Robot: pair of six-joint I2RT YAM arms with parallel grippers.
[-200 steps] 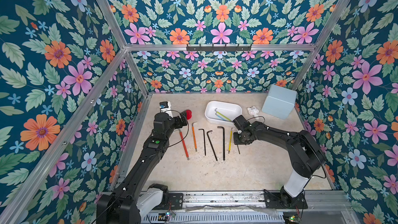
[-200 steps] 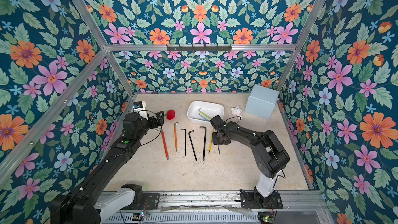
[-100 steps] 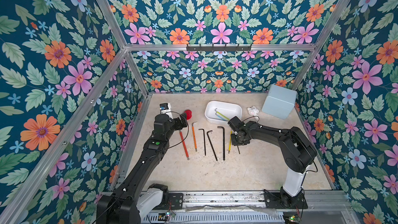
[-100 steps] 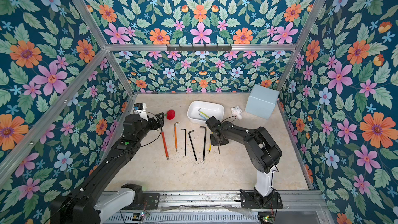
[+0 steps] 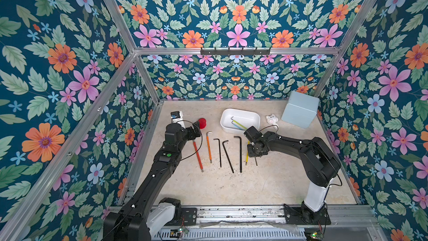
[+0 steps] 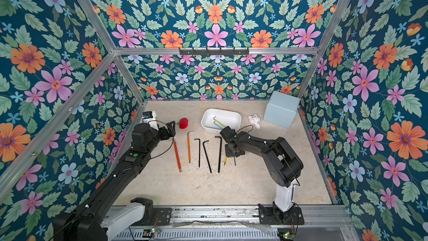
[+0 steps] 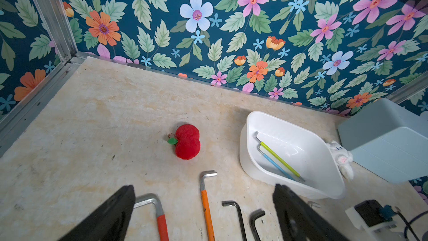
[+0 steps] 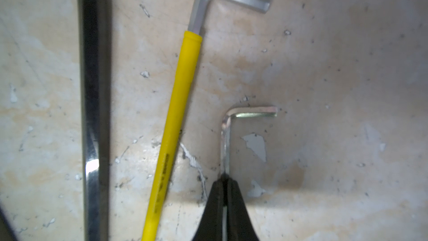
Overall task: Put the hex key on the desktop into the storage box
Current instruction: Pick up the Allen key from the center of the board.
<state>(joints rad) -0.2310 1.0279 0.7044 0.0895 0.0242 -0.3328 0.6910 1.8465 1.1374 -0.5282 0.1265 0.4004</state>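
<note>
The storage box stands outward with clear bottom (image 5: 229, 124) beside the blue key, so my right gripper will next rise, cross its near rim and release the silver hex key's stem there.
Several hex keys lie in a row on the beige desktop (image 5: 266, 181): a red-handled one (image 5: 198, 154), an orange-handled one (image 5: 209, 146), three black ones, a yellow-handled one (image 8: 178, 103) and a small silver one (image 8: 225, 140). My right gripper (image 8: 224, 178) is down at the desktop, shut on the small silver key's long shank. The white storage box (image 5: 247, 117) stands just behind it, with a green and a blue key inside. My left gripper (image 7: 203, 187) hovers open above the bent ends of the red and orange keys, holding nothing.
A red plush apple (image 7: 187, 141) lies behind the left gripper. A small white plush toy (image 5: 271, 119) and a pale blue cube box (image 5: 300, 110) sit right of the storage box. Floral walls close in three sides.
The right gripper's jaws have closed onto the small silver hex key, and the arm has shifted slightly left. The left arm has not moved.
</note>
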